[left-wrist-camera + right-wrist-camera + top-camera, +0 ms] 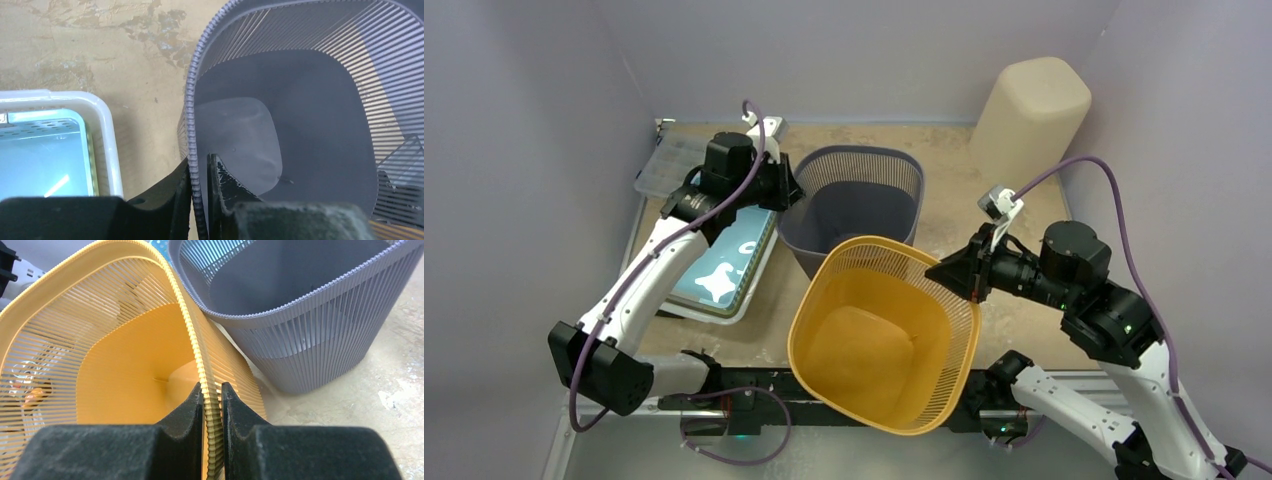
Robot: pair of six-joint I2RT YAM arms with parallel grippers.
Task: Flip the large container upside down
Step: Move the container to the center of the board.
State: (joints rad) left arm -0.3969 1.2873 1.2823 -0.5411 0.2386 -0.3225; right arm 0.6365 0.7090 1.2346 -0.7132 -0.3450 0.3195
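Observation:
My left gripper will next move the grey basket (864, 200) outward, away from the orange basket, and let go of the grey basket's rim, because bare tabletop by the back wall (839, 135) lies outward.
Two slatted containers of similar size are in play, and I cannot tell which is the large one. The orange basket (874, 340) (125, 365) is lifted and tilted, its mouth facing up and toward the camera, and it leans against the grey basket (864, 200) (300, 315). My right gripper (939, 270) (212, 387) is shut on the orange basket's right rim. The grey basket (300, 100) is held upright off the table. My left gripper (789, 190) (200, 162) straddles its left rim, one finger outside and one inside, shut on it.
A tall beige container (1029, 115) stands mouth down at the back right corner. A white tray (724, 265) (105, 130) with a blue insert lies left of the grey basket, under my left arm. A clear plastic box (669, 165) sits at the back left.

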